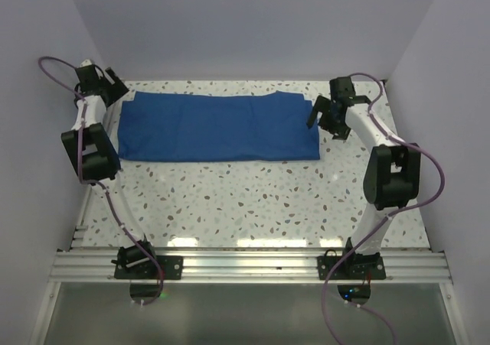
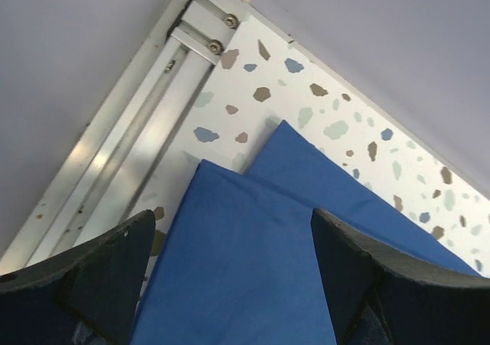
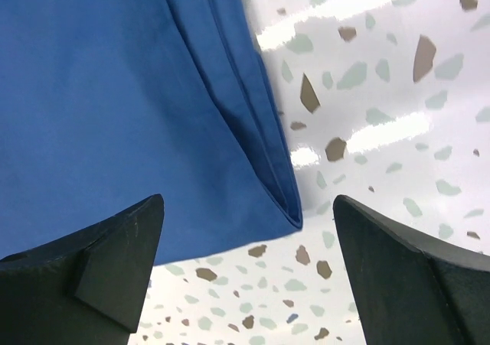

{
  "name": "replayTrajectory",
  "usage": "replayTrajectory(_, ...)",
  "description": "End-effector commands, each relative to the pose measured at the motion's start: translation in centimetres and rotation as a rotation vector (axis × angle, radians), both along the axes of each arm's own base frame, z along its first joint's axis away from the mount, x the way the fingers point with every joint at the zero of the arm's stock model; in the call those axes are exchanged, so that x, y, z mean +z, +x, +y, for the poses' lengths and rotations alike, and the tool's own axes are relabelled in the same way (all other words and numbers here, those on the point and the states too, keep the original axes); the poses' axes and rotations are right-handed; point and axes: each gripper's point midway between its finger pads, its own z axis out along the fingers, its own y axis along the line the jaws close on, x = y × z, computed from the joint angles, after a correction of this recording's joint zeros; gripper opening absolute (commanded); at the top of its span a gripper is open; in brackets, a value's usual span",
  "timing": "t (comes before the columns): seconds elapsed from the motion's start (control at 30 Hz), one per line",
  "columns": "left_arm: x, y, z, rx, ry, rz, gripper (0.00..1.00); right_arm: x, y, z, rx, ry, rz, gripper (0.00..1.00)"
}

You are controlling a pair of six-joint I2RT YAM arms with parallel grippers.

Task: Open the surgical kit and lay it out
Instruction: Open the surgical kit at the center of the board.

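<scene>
I will next move my right gripper outward and down onto the top layer's far corner (image 1: pixel 301 97) at this end of the wrap (image 1: pixel 218 127), because the top layer's edge leaves lower layers showing.
The royal-blue cloth wrap (image 1: pixel 218 127) lies folded flat as a long rectangle across the far half of the table. The steel tray and the silver instruments are hidden or out of view. My left gripper (image 1: pixel 115 87) is open at the wrap's far left corner; in the left wrist view its fingers (image 2: pixel 107 272) straddle the folded blue cloth (image 2: pixel 245 261). My right gripper (image 1: pixel 323 118) is open at the wrap's right end; in the right wrist view the cloth's folded corner (image 3: pixel 283 207) lies between the open fingers (image 3: pixel 115 261), above bare table. Neither holds anything.
The terrazzo table (image 1: pixel 253 200) stretches in front of the wrap. An aluminium rail (image 2: pixel 138 138) runs along the left edge beside the left gripper. White walls enclose the back and sides. A metal frame (image 1: pixel 253 265) carries the arm bases at the near edge.
</scene>
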Motion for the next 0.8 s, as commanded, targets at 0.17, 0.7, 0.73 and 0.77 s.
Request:
replayTrajectory(0.17, 1.4, 2.0, -2.3, -0.123, -0.202, -0.188, 0.82, 1.5, 0.4, 1.4, 0.070, 0.057, -0.098, 0.96)
replayTrajectory(0.7, 4.2, -9.7, -17.4, -0.314, -0.209, -0.071, 0.85, -1.9, 17.3, 5.6, 0.092, 0.210, -0.204, 0.95)
replayTrajectory(0.73, 5.2, -10.7, -18.3, -0.335, -0.196, -0.077, 0.85, -2.5, 17.8, 5.9, 0.094, 0.216, -0.207, 0.95)
replayTrajectory(0.77, 4.3, -11.9, -18.5, -0.332, -0.198, -0.045, 0.85, -3.0, 18.2, 6.0, 0.093, 0.219, -0.210, 0.94)
